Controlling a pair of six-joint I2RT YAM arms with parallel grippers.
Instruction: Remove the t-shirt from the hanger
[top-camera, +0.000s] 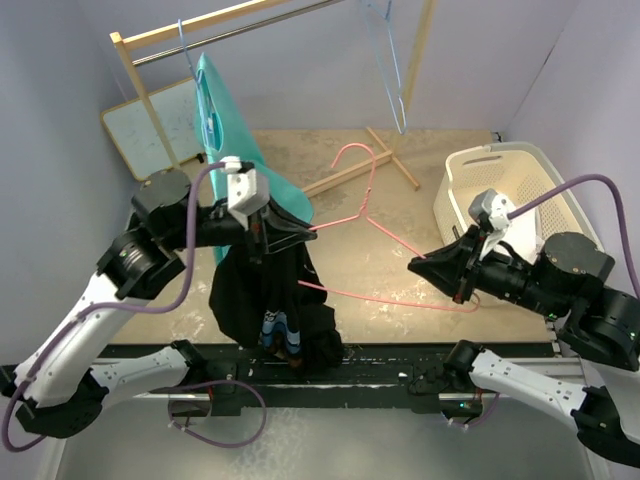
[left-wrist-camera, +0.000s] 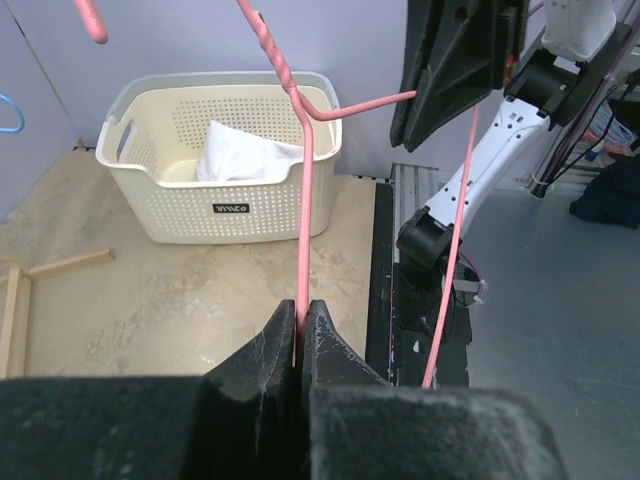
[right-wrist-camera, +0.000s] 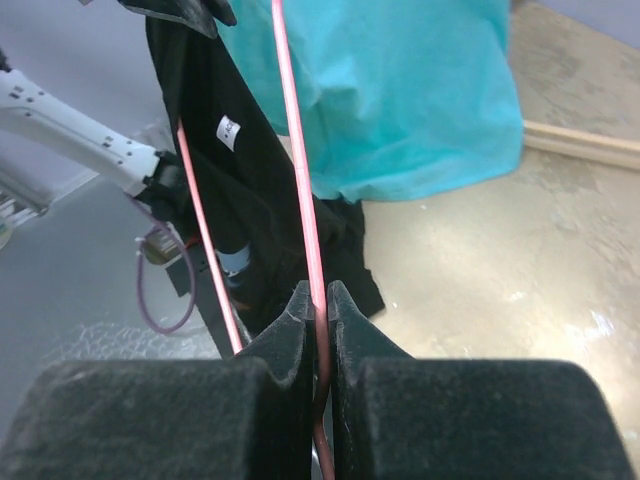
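Note:
The pink hanger (top-camera: 395, 238) will go up and outward next in my right gripper, hook first, because the rack's metal bar (top-camera: 328, 4) is farther out and higher. My right gripper will let go of it below that bar, once the hook hangs on the bar.
A pink wire hanger (top-camera: 395, 238) is held level between both arms over the tan floor. My left gripper (top-camera: 308, 228) is shut on its left side, the wire pinched between the fingertips (left-wrist-camera: 301, 310). My right gripper (top-camera: 416, 264) is shut on the right end, with the wire running through the jaws (right-wrist-camera: 318, 290). A black t-shirt (top-camera: 270, 300) hangs bunched from the hanger's left end, below the left gripper. In the right wrist view the black t-shirt (right-wrist-camera: 250, 200) drapes behind the hanger (right-wrist-camera: 298, 150). The hanger's hook (top-camera: 352, 152) points away from the arms.
A teal shirt (top-camera: 225, 110) hangs on a blue hanger from the wooden rack (top-camera: 140, 90) at the back left. An empty blue hanger (top-camera: 395, 80) hangs further right. A white perforated basket (top-camera: 460, 185) holding white cloth stands at the right.

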